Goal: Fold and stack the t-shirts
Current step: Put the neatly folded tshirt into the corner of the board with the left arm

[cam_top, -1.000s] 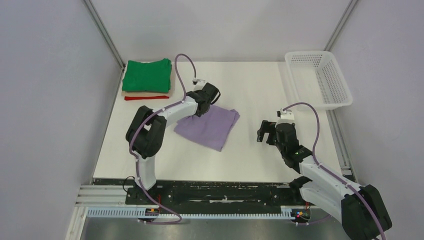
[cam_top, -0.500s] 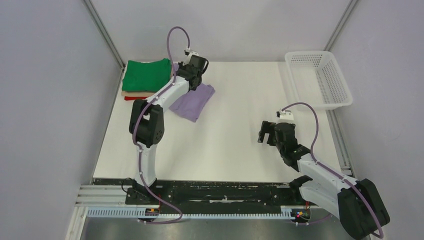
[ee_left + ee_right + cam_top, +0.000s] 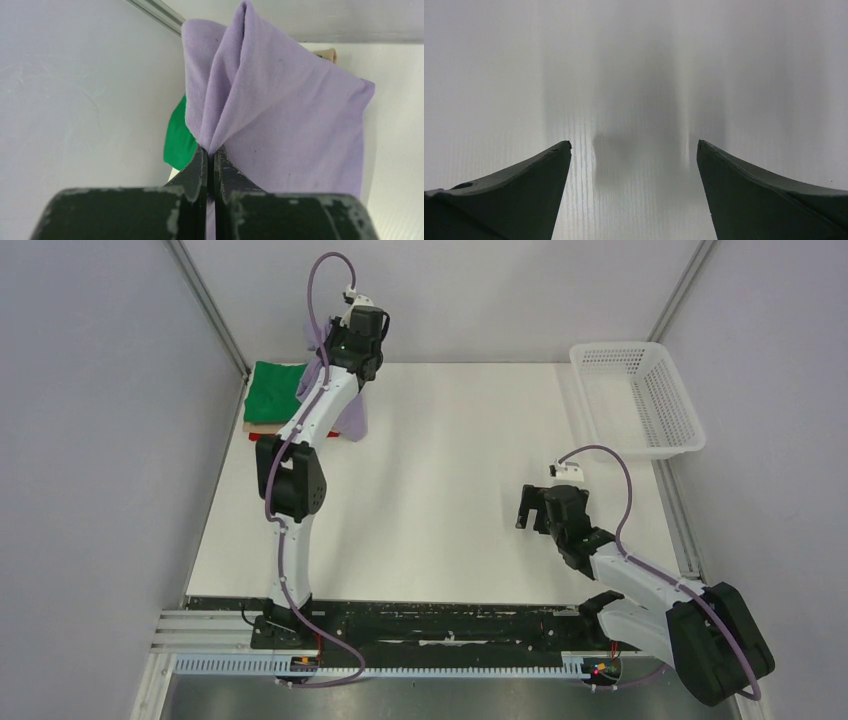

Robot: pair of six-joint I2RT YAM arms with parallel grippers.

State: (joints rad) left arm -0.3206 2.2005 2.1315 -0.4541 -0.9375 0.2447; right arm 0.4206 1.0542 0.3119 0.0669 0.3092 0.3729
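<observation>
The robot's left gripper should sweep over the green shirt's wall side (image 3: 264, 385) (image 3: 178, 142), go down and let go, because that side is bare below the gripper and to the gripper's left in the top view.
My left gripper (image 3: 330, 348) is shut on a pinched fold of the lavender t-shirt (image 3: 352, 418) and holds it high at the back left. The cloth hangs down over the right edge of the folded stack. In the left wrist view the fingertips (image 3: 210, 152) are closed on the lavender cloth (image 3: 280, 110), with the green shirt (image 3: 176, 140) behind it. The stack has the green shirt (image 3: 275, 390) on top, then tan (image 3: 250, 423) and red (image 3: 275, 436) edges. My right gripper (image 3: 532, 508) is open and empty over bare table (image 3: 634, 145).
A white plastic mesh basket (image 3: 640, 400) stands at the back right. The enclosure's grey walls and a metal corner post (image 3: 210, 310) stand close behind the stack. The white table (image 3: 450, 470) lies between the arms.
My left gripper has lifted the lavender t-shirt off the table and carried it back and left, up over the stack. The right arm has barely moved.
</observation>
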